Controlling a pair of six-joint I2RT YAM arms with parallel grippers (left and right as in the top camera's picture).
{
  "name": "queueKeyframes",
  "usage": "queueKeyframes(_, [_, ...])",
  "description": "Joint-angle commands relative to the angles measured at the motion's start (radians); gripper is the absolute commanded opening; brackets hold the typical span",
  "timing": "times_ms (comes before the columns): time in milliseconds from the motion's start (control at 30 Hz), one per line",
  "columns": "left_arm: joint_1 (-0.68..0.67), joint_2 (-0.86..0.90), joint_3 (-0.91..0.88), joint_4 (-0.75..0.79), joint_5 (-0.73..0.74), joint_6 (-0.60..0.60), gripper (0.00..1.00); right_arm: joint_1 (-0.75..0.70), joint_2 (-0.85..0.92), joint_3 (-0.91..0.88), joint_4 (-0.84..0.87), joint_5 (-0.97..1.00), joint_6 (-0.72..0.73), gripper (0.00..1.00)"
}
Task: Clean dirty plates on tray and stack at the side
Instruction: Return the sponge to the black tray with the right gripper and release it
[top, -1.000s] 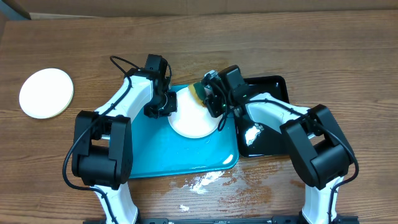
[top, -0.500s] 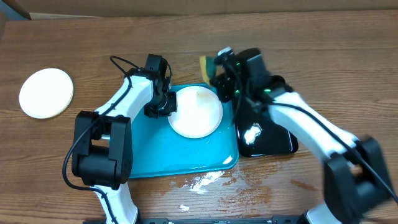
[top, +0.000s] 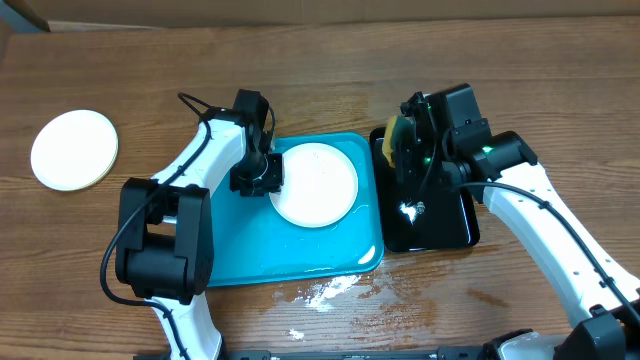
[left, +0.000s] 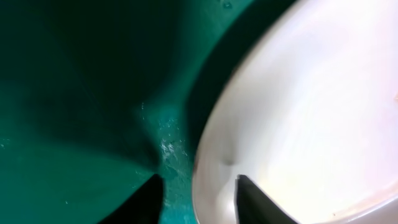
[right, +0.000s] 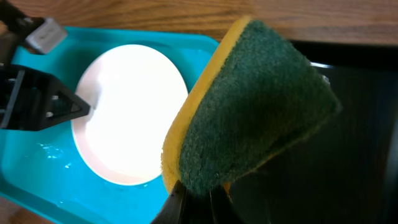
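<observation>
I will next move my right gripper down and back over the black tray toward the tray's near end, because that tray has open room for the sponge (top: 398, 140).
One white plate (top: 318, 185) lies on the turquoise tray (top: 300, 250). My left gripper (top: 262, 178) is at the plate's left rim. In the left wrist view the left gripper (left: 198, 180) is open, one finger over the tray (left: 74, 93) and the other over the plate (left: 311, 112), with the rim loose between them. My right gripper (top: 405, 150) is shut on a yellow and green sponge (top: 398, 140) above the black tray. In the right wrist view the right gripper (right: 196, 190) pinches the sponge (right: 249, 106), with the plate (right: 130, 112) to its left.
A second white plate (top: 74, 149) rests on the wooden table at the far left. The glossy black tray (top: 430, 225) sits against the turquoise tray's right side. White foam and water (top: 325, 290) spot the table in front of the turquoise tray.
My right arm has carried the sponge off the plate, rightward to above the black tray. My left jaws have opened from the plate's rim.
</observation>
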Motion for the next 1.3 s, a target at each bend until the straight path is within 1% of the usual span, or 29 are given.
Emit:
queueKeyframes(0, [0.0,0.001,0.028,-0.052,0.09,0.005,0.46,-0.007,-0.008,0.013,-0.006,0.019,0.018,0.04])
queueKeyframes(100, [-0.008,0.001,0.019,-0.102,0.114,-0.038,0.41,-0.007,-0.008,0.013,-0.016,0.019,0.018,0.04])
queueKeyframes(233, [-0.048,0.002,-0.036,-0.061,0.114,-0.066,0.39,-0.007,-0.008,0.013,-0.034,0.02,0.018,0.05])
queueKeyframes(267, [-0.064,0.002,-0.052,-0.037,0.114,-0.071,0.33,-0.007,-0.008,0.013,-0.038,0.022,0.018,0.05])
queueKeyframes(300, [-0.071,0.002,-0.059,-0.028,0.113,-0.082,0.31,-0.007,-0.008,0.013,-0.042,0.023,0.018,0.06])
queueKeyframes(367, [-0.089,0.002,-0.072,-0.008,0.102,-0.1,0.28,-0.007,-0.008,0.013,-0.054,0.028,0.018,0.06])
queueKeyframes(433, [-0.103,0.002,-0.078,-0.002,0.046,-0.124,0.28,-0.007,-0.008,0.013,-0.072,0.034,0.018,0.08])
queueKeyframes(533, [-0.114,0.002,-0.079,-0.01,-0.061,-0.125,0.15,-0.007,-0.008,0.013,-0.097,0.071,0.018,0.08])
queueKeyframes(633, [-0.105,0.002,-0.076,-0.017,-0.167,-0.096,0.04,-0.007,-0.008,0.013,-0.107,0.071,0.018,0.08])
queueKeyframes(733, [-0.096,0.002,-0.074,-0.014,-0.233,-0.079,0.04,-0.007,-0.008,0.013,-0.123,0.071,0.051,0.07])
queueKeyframes(767, [-0.096,0.002,-0.071,-0.014,-0.241,-0.079,0.04,-0.007,-0.007,0.011,-0.134,0.071,0.072,0.04])
queueKeyframes(900, [-0.096,0.002,-0.045,-0.024,-0.241,-0.048,0.06,-0.007,-0.006,-0.024,-0.154,0.098,0.101,0.04])
queueKeyframes(1033, [-0.096,0.002,0.057,-0.134,-0.241,-0.033,0.08,-0.007,-0.001,-0.1,-0.145,0.148,0.101,0.04])
queueKeyframes(1133, [-0.096,0.002,0.141,-0.213,-0.241,-0.023,0.08,-0.007,0.004,-0.157,-0.113,0.193,0.102,0.04])
queueKeyframes(1267, [-0.096,0.002,0.209,-0.252,-0.224,-0.003,0.04,-0.007,0.014,-0.219,-0.057,0.238,0.131,0.04])
